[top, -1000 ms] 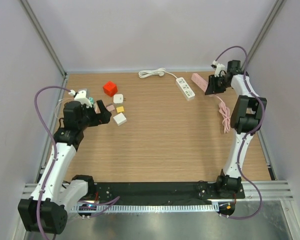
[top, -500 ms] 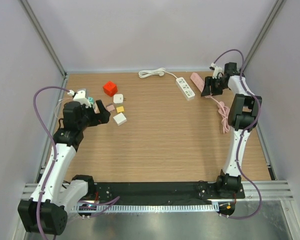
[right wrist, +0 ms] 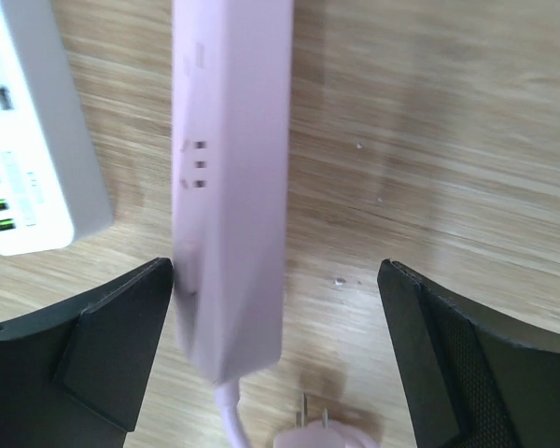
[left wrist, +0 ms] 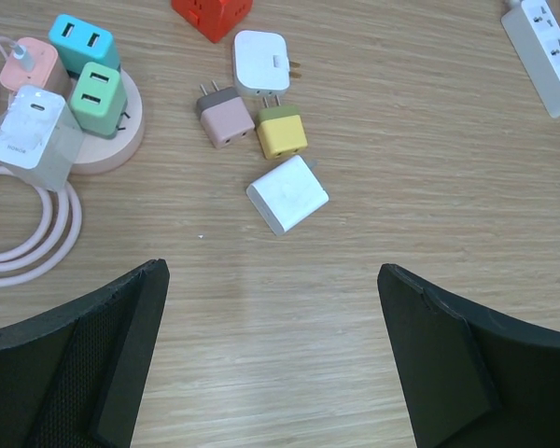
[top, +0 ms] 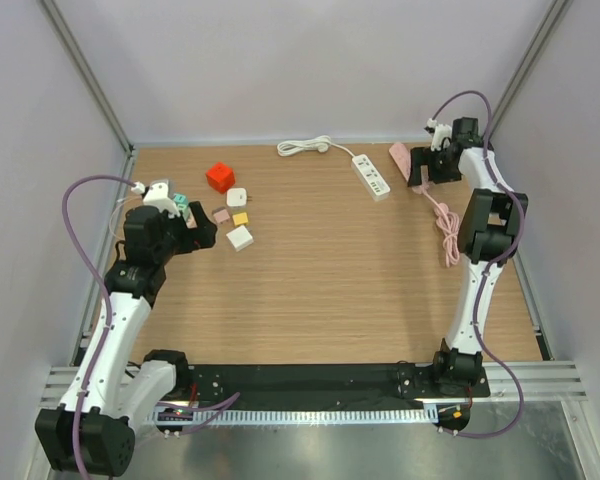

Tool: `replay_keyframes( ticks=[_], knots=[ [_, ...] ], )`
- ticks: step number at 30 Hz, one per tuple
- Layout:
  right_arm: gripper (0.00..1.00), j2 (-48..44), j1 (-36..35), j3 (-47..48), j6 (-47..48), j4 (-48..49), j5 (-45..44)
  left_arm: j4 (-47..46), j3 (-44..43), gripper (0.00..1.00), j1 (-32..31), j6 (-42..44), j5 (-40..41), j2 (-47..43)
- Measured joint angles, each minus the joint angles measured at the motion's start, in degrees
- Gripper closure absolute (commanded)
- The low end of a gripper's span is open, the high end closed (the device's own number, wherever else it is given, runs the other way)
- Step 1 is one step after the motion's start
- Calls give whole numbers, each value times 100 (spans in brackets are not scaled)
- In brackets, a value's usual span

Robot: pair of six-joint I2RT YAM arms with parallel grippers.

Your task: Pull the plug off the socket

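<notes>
The white plug [left wrist: 35, 135] stands below my left gripper, still on the socket [left wrist: 121, 145], so my left gripper will next go to the left in the wrist view and down over the plug.
A pink power strip [right wrist: 229, 168] lies at the back right of the table, also visible from above [top: 401, 160]. My right gripper [right wrist: 275, 266] is open around its cable end, and the strip sits close to the left finger [right wrist: 93, 355]. A pink plug [right wrist: 331, 437] lies loose on the wood just below the strip, its two prongs bare. At the far left a round pink socket [left wrist: 121, 145] carries teal, green, white and pink plugs. My left gripper [left wrist: 271, 271] hangs open over bare wood, short of the socket, holding nothing.
A white power strip [top: 371, 175] with a coiled white cord lies left of the pink one. A pink cable [top: 448, 225] runs along the right edge. A red cube [top: 219, 177] and several small loose adapters [left wrist: 287, 194] lie near the left gripper.
My right gripper has gone from partly closed to wide open at the pink strip's end and shifted slightly. The left arm has barely moved.
</notes>
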State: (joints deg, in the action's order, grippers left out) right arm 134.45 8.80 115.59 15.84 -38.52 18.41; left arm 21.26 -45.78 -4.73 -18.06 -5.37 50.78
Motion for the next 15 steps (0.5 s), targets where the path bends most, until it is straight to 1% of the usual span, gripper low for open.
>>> replay_keyframes(
  ticks=[3, 8, 11, 15],
  knots=[
    [0, -350, 0, -48, 46, 28, -4, 0, 20, 2, 0, 31, 44, -44],
    [0, -1252, 7, -380, 57, 168, 195, -4, 44, 2, 0, 37, 133, -105],
    [0, -1770, 11, -719, 52, 264, 404, -15, 83, 2, 0, 44, 188, -149],
    [0, -2378, 11, -1471, -2, 363, 975, -17, 111, 0, 0, 48, 293, -188]
  ],
)
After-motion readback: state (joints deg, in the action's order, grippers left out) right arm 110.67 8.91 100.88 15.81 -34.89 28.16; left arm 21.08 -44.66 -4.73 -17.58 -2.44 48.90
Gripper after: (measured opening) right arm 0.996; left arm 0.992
